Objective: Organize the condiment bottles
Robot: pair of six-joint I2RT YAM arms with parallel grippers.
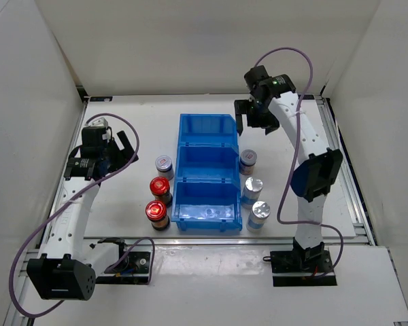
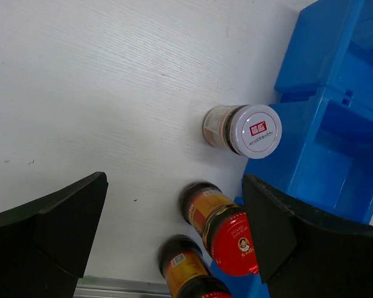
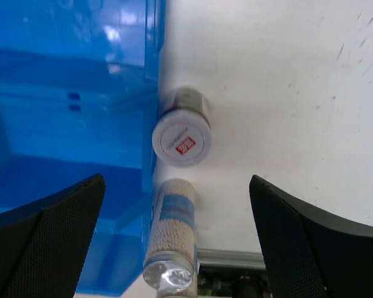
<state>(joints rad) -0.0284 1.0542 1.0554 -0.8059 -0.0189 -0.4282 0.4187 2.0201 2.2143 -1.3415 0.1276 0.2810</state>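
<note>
My right gripper needs to go back down next, with its fingers open around the marked jar's silver cap [image 1: 248,157] [image 3: 181,138], and close. The cap is below the gripper and back toward my base.
Six condiment bottles stand beside the blue bin [image 1: 204,125]. On its left are a silver-capped jar with a red cap mark [image 1: 164,164] and two red-capped dark jars [image 1: 160,187] [image 1: 156,212]. On its right are a marked silver-capped jar [image 1: 247,160] and two plain silver-capped jars [image 1: 252,188] [image 1: 260,212]. My left gripper [image 1: 126,155] is open and empty, above the table left of the left row. The left wrist view shows the marked jar [image 2: 255,130] and both red-capped jars [image 2: 233,242] [image 2: 189,273]. My right gripper [image 1: 253,128] is open and empty, above the bin's far right corner. The right wrist view shows a marked jar [image 3: 181,141] and a silver-capped jar [image 3: 171,248].
The bin has three compartments in a row from far to near and nothing shows inside them. It also shows in the left wrist view [image 2: 336,155] and the right wrist view [image 3: 68,112]. White walls enclose the table. A metal rail [image 1: 224,239] runs along the near edge.
</note>
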